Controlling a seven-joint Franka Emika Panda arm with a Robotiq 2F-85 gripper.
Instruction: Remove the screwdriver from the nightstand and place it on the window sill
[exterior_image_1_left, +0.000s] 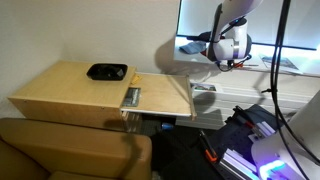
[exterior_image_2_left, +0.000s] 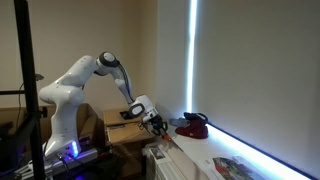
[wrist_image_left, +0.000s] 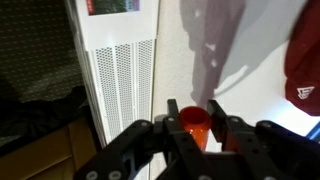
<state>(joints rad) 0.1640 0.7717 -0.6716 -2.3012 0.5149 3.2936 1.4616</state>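
Observation:
The gripper will next lift the screwdriver (wrist_image_left: 193, 122) and carry it outward to the bare white sill beside the dark red cap. Then it will lower the screwdriver and let go.
In the wrist view my gripper (wrist_image_left: 194, 112) is shut on the screwdriver (wrist_image_left: 193, 122), whose orange-red handle stands between the two black fingers. It hangs over the white window sill (wrist_image_left: 240, 60). In an exterior view the gripper (exterior_image_1_left: 226, 62) is over the sill (exterior_image_1_left: 190, 48), well away from the light wooden nightstand (exterior_image_1_left: 70, 90). In the exterior view by the window the gripper (exterior_image_2_left: 160, 125) is just above the sill (exterior_image_2_left: 190, 155), near the nightstand's corner (exterior_image_2_left: 118, 128).
A dark red cap (exterior_image_2_left: 191, 125) lies on the sill next to the gripper and shows at the wrist view's edge (wrist_image_left: 304, 60). A black object (exterior_image_1_left: 106, 71) lies on the nightstand. A white vented heater (wrist_image_left: 120, 90) stands below the sill. A brown seat (exterior_image_1_left: 70, 150) is in front.

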